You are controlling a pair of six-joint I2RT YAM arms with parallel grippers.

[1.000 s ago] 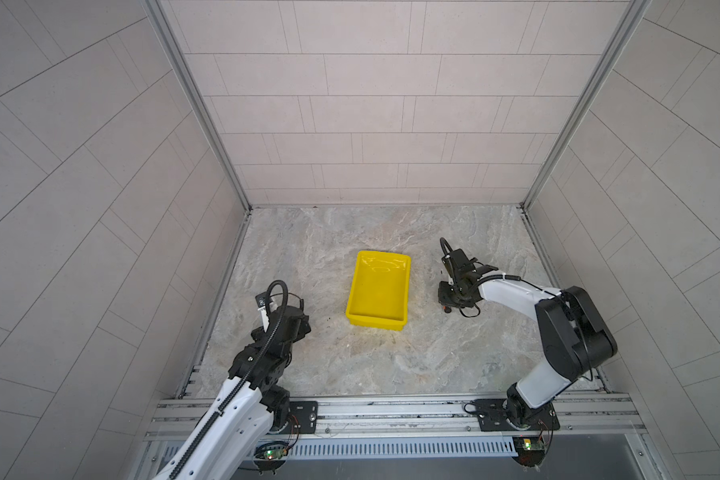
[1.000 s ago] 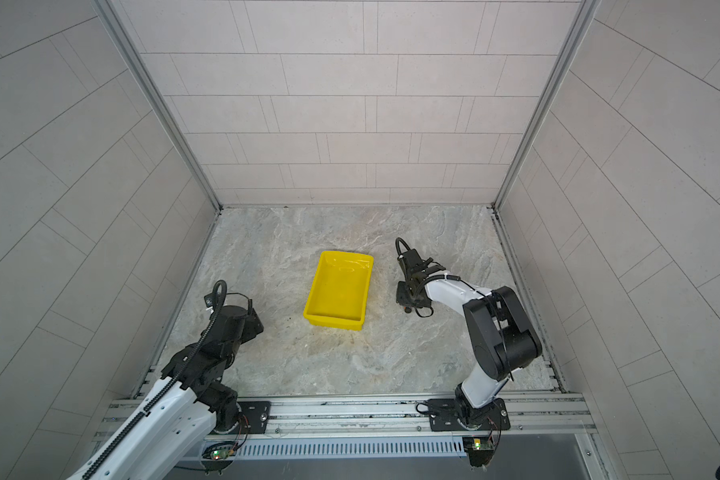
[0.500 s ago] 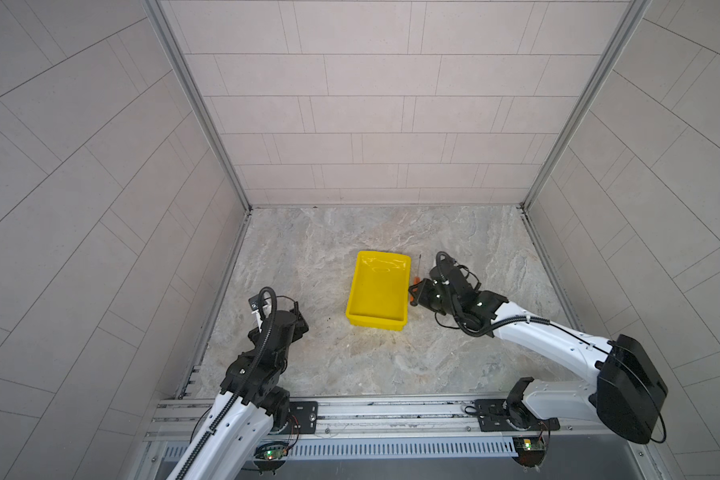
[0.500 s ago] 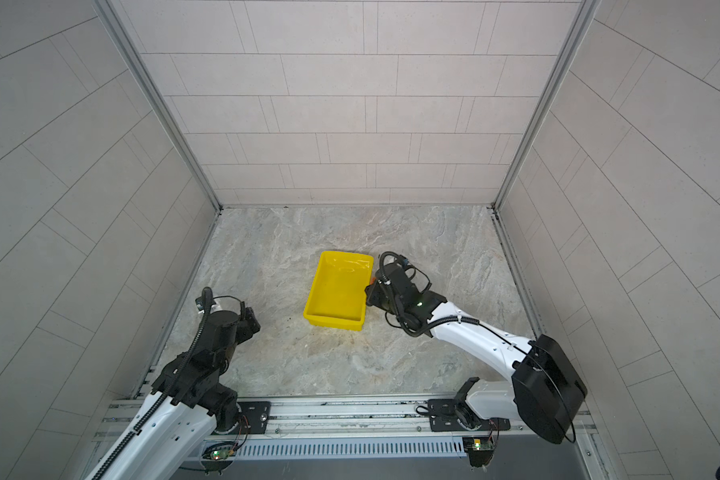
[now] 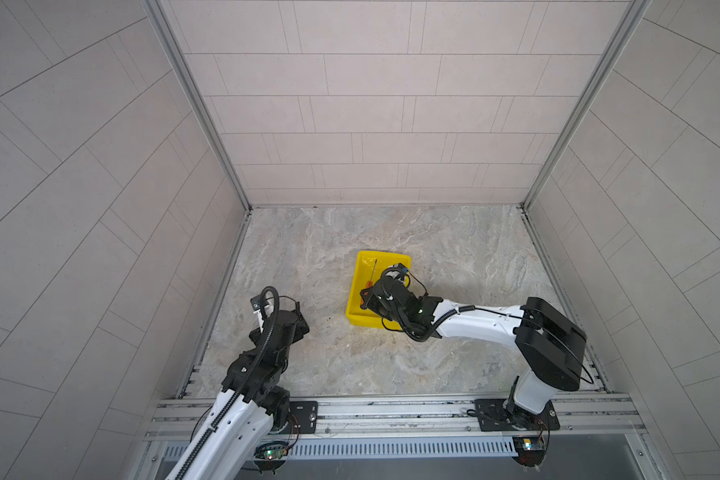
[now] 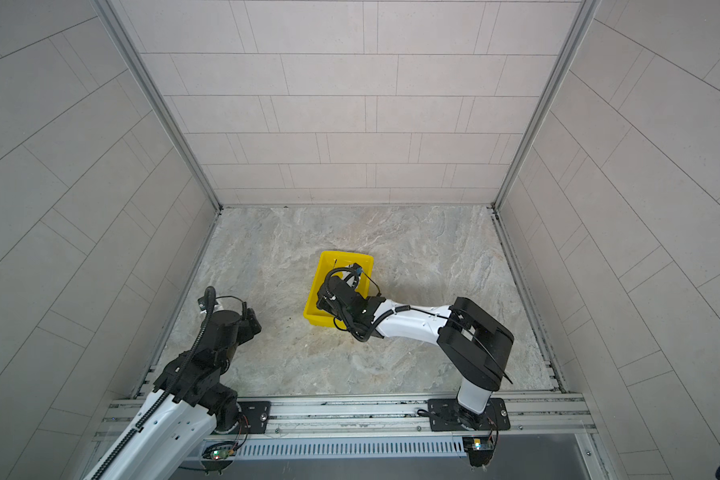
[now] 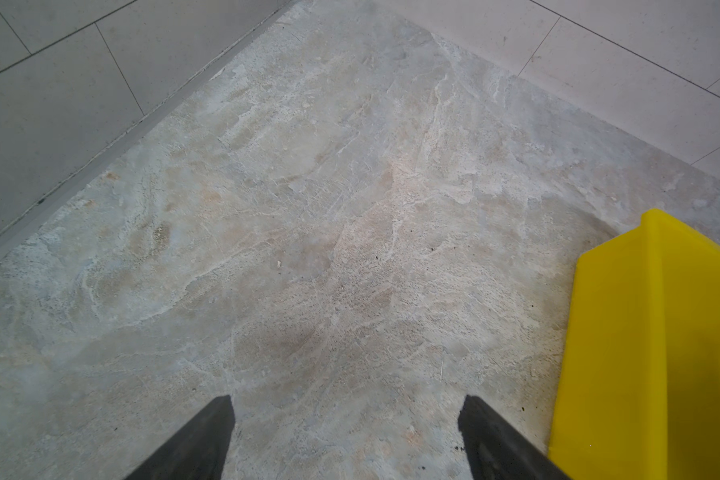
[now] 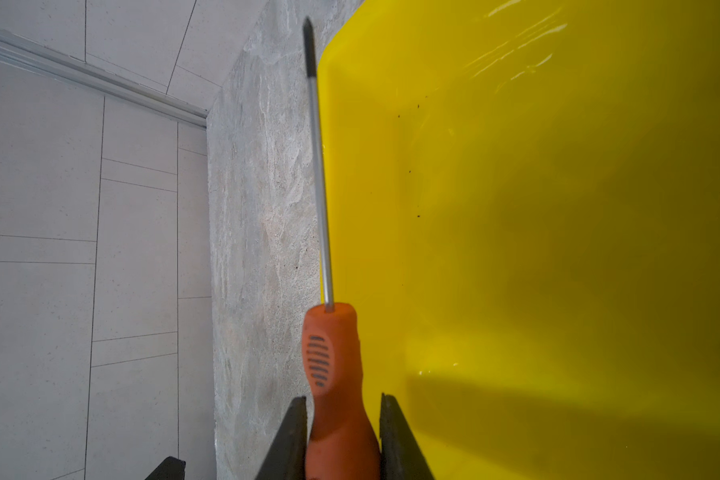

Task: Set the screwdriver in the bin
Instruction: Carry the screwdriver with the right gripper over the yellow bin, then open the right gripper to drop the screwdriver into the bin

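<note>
The screwdriver is already over the inside of the bin but still held high, so my right gripper will next move down and outward and let go of the screwdriver [image 8: 333, 365] above the bottom of the bin.
The screwdriver [image 8: 333, 365], with an orange handle and a thin metal shaft, is clamped by its handle in my right gripper [image 8: 344, 401], which is shut on it. In a top view its shaft [image 5: 374, 270] points toward the back wall, over the left part of the yellow bin [image 5: 381, 253]. My right gripper [image 5: 365, 296] hovers above the bin's near left part, and its wrist covers much of the bin [image 6: 337, 254]. In the right wrist view the shaft runs along the bin's left rim [image 8: 558, 249]. My left gripper [image 7: 348, 401] is open and empty over bare floor, left of the bin [image 7: 649, 332].
The bin stands mid-floor on a marbled stone surface [image 5: 454, 249] enclosed by tiled walls on three sides. The left arm [image 5: 275, 332] sits folded low near the left wall. An aluminium rail [image 5: 391, 411] runs along the front edge.
My right arm swung left from the floor right of the bin to above the bin, carrying the screwdriver. The left arm shifted only slightly.
</note>
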